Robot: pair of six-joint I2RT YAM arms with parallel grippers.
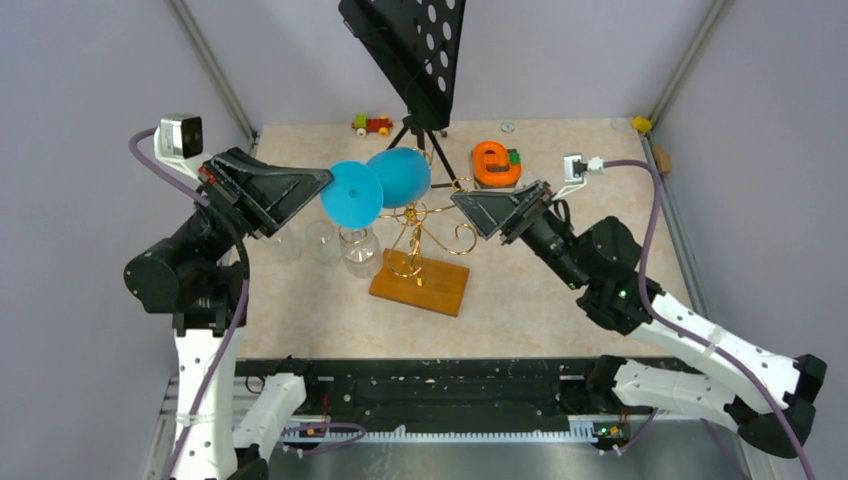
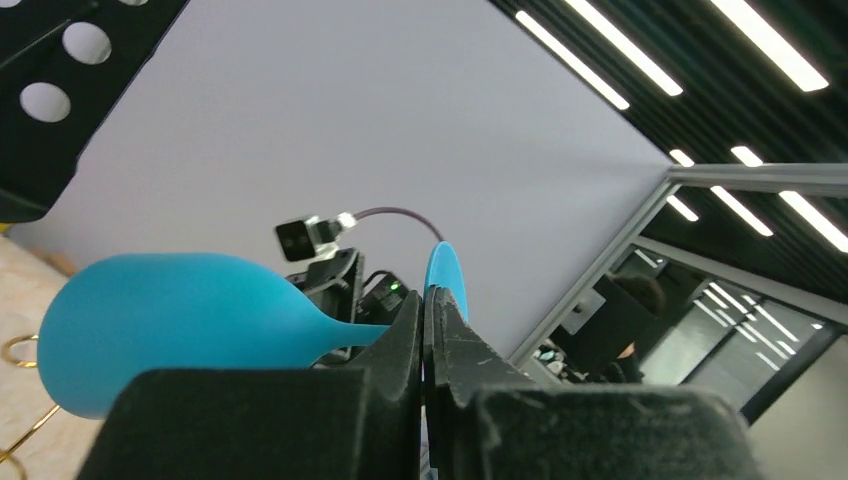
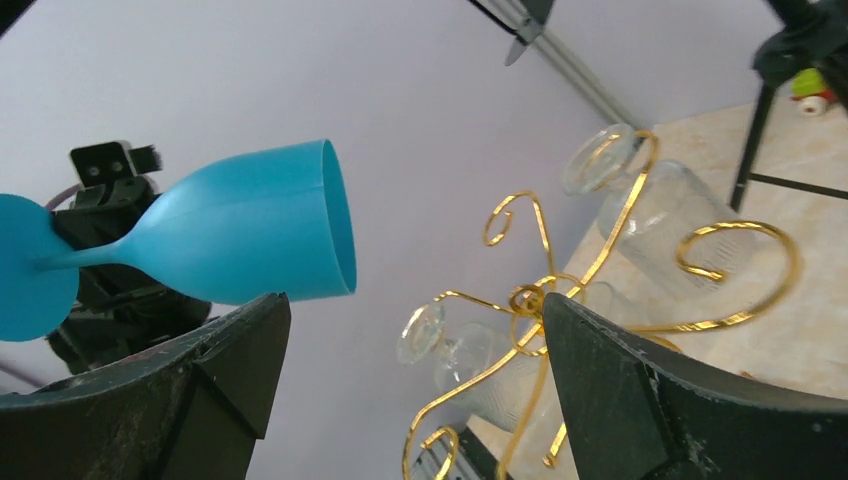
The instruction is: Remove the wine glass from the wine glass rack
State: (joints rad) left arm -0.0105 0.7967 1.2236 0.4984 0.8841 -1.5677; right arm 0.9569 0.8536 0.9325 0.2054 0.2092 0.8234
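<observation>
Next, the right gripper tilts up from below the blue glass's open rim (image 1: 425,174) (image 3: 340,218) and turns toward the glass's bowl onto that rim.
The blue wine glass (image 1: 398,176) lies sideways in the air above the wine glass rack (image 1: 412,238), a gold wire tree on an orange-brown wooden base (image 1: 420,283). My left gripper (image 1: 325,181) is shut on the rim of its round foot (image 1: 351,193). In the left wrist view the bowl (image 2: 170,325) is at left and the foot (image 2: 443,272) stands edge-on at my closed gripper (image 2: 424,300). My right gripper (image 1: 458,201) is open and empty just right of the rack's top. In the right wrist view the blue glass (image 3: 250,225) is upper left and the rack (image 3: 540,300) lies between the jaws.
Clear glasses (image 1: 357,246) hang upside down on the rack's left arms; they also show in the right wrist view (image 3: 650,210). A black perforated music stand (image 1: 410,50) stands behind the rack. A toy car (image 1: 372,124) and an orange object (image 1: 495,163) lie at the back.
</observation>
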